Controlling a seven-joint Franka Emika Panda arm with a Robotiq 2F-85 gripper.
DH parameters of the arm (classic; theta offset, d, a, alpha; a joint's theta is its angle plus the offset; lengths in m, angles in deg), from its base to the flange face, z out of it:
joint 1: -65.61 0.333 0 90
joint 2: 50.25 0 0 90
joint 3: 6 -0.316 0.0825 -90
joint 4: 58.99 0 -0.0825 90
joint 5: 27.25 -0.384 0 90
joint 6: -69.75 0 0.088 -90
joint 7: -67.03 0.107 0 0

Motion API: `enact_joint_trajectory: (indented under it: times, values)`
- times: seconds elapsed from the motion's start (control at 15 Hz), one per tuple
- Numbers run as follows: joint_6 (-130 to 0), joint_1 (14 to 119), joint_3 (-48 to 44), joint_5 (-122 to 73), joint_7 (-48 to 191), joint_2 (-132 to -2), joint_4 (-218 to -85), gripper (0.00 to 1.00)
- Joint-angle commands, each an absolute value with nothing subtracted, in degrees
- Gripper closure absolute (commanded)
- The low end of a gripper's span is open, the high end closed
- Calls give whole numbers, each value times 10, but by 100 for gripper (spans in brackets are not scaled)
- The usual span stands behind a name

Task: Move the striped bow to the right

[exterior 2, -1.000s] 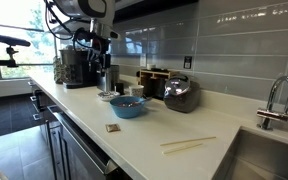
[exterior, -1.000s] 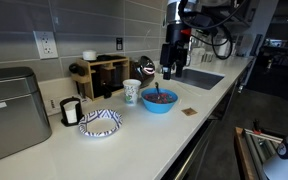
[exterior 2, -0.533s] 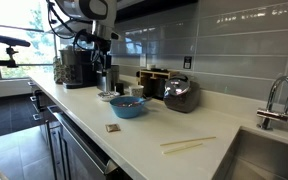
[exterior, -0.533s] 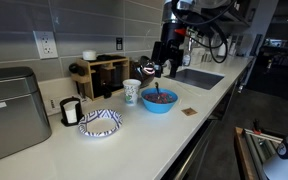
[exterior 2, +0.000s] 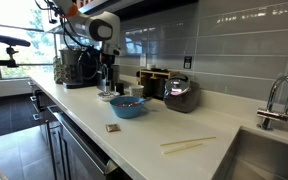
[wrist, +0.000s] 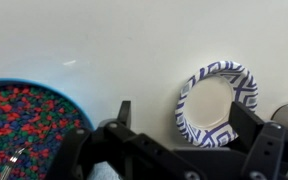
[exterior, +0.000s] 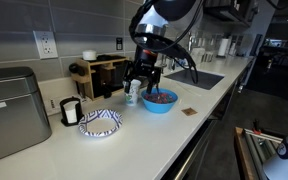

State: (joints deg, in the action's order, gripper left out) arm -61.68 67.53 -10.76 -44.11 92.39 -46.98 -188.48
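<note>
I need to move my gripper down next, away from the blue bowl [exterior: 160, 100], onto the side of the striped bowl's rim facing it. The striped bowl's rim [exterior: 120, 121] is thin and fits between open fingers.
The striped bowl [exterior: 100, 122] is a shallow white bowl with a dark blue zigzag rim, and it sits on the white counter. In the wrist view it [wrist: 216, 103] lies below and between my fingers. A solid blue bowl [exterior: 160, 100] filled with coloured beads stands beside it and also shows in the wrist view [wrist: 24, 125]. My gripper [exterior: 139, 85] hovers open and empty above the counter, over the gap between the two bowls, in front of the white paper cup [exterior: 130, 93]. In the wrist view the gripper [wrist: 199, 135] has its jaws spread wide.
A grey appliance [exterior: 9, 110] and a black-and-white mug [exterior: 71, 110] stand near the striped bowl. A wooden rack [exterior: 104, 72] is at the wall. A small brown square [exterior: 188, 111] lies by the blue bowl. The sink [exterior: 199, 77] is beyond. Chopsticks [exterior 2: 189, 144] lie on the counter.
The arm has swung from above the sink side, over the blue bowl, to near the paper cup and striped bowl, and has come lower. The bowls have not moved.
</note>
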Motion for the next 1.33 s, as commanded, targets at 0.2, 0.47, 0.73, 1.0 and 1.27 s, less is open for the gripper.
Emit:
enact_joint_trajectory:
  times: [0.2, 0.47, 0.73, 1.0, 1.27]
  values:
    - [-672, 699, -110, -462, 981, -592, -1816, 0]
    - [-692, 706, -107, -478, 987, -636, -1795, 0]
    - [-711, 707, -106, -491, 990, -667, -1783, 0]
    - [-737, 708, -105, -498, 988, -690, -1778, 2]
    - [-758, 712, -106, -498, 988, -706, -1776, 31]
